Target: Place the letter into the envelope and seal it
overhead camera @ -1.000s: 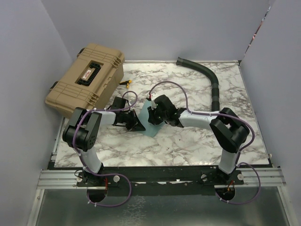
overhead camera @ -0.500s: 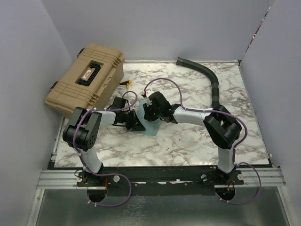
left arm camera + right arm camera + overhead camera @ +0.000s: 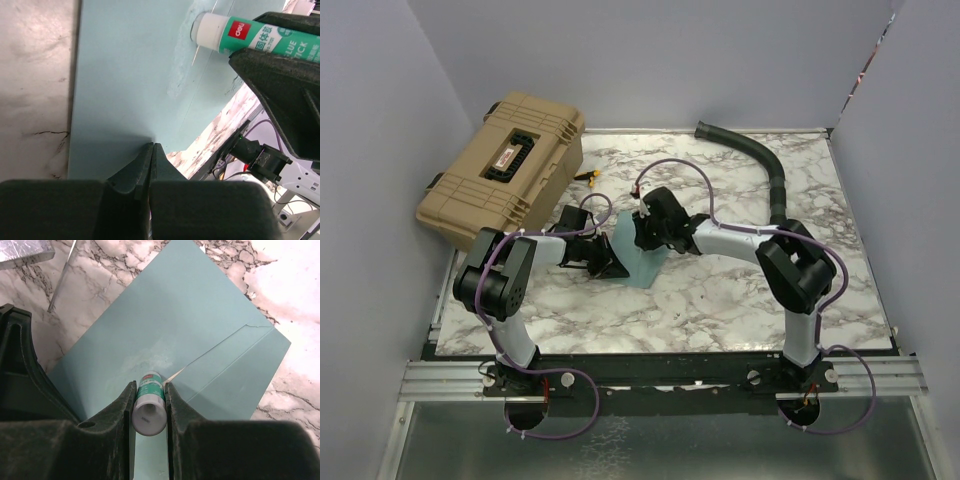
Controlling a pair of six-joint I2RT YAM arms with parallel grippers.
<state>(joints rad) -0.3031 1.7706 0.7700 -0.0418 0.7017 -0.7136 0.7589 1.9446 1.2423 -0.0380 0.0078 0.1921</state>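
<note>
My right gripper will next lift the glue stick from the smeared seam of the envelope's flap. Then it will bring the glue stick down to the right in the top view, onto bare marble [image 3: 708, 273].
The teal envelope [image 3: 642, 265] [image 3: 125, 75] [image 3: 210, 320] lies flat on the marble table between the two arms. My left gripper [image 3: 611, 268] [image 3: 152, 146] is shut, its closed tips pressing down on the envelope's near-left part. My right gripper [image 3: 643, 236] [image 3: 149, 385] is shut on a green-and-white glue stick [image 3: 149, 402] [image 3: 240, 37]. The stick's tip touches the envelope by a flap seam, where a dull smear shows. A thin pale sliver peeks from the seam there. The letter is otherwise hidden.
A tan hard case [image 3: 505, 165] sits at the far left, half off the table. A small yellow-and-black object [image 3: 588, 177] lies beside it. A black corrugated hose [image 3: 768, 170] curves along the far right. Walls close in on three sides.
My right gripper has slid the glue stick a short way across the envelope toward the far side. The left gripper has stayed put on the envelope.
</note>
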